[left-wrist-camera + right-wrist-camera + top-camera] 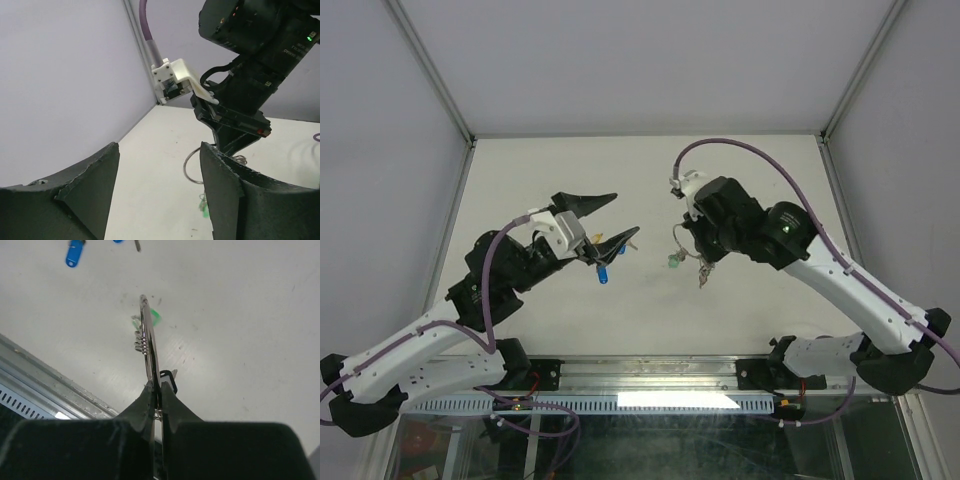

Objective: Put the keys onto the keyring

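My right gripper moves down and to the right in the top view to bare tabletop next and releases the keyring (682, 240) clear of the loose blue keys.
My right gripper (157, 390) is shut on the keyring (146, 340), a thin silver wire ring held edge-on above the table. A green-capped key (155, 316) and a black-capped one (170, 377) hang on it. From above, the keyring (682, 240) dangles under the right gripper (700, 250), with the green key (674, 262) at its bottom. My left gripper (625, 213) stands open and empty to the ring's left. A blue-capped key (604, 272) lies just below it, a second blue one (620, 247) and a yellow cap (596, 237) by its lower finger. The left wrist view shows the keyring (187, 167) past the open fingers (220, 185).
The white table (650, 320) is walled at the back and on both sides. A metal rail (650, 375) runs along the near edge between the arm bases. The right arm's purple cable (760, 160) loops over the back right of the table.
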